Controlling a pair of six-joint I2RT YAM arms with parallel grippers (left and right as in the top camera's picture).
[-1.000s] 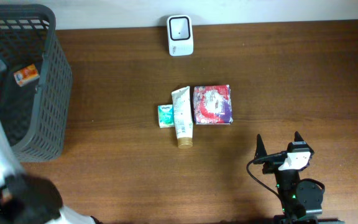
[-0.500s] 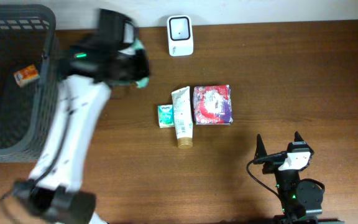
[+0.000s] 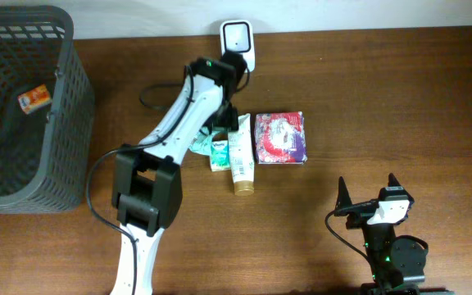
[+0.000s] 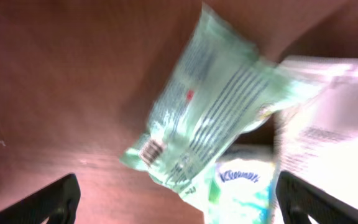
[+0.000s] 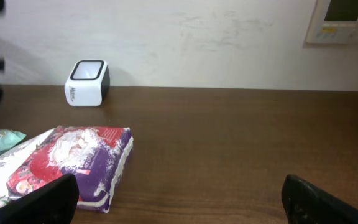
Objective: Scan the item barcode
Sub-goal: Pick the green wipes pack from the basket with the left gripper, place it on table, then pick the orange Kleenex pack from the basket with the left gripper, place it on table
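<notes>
I should next swing my left gripper to the left in the overhead view and down onto a small orange item, which is still in the dark grey basket.
A mint-green packet with a small barcode on its lower corner lies free under my left gripper, whose jaws stand wide open around nothing. It rests partly against a Kleenex tissue pack. In the overhead view the left gripper hangs over the green packet and the tissue pack, just in front of the white scanner. My right gripper is open and empty at the front right. The scanner also shows in the right wrist view.
A white tube and a red-purple packet lie right of the tissue pack. A dark grey basket at the far left holds a small orange item. The left arm's cable trails near the scanner.
The left arm swung from the basket to the middle of the table with the green packet. Its gripper has opened, and the packet now lies beside the tissue pack. The right arm is still.
</notes>
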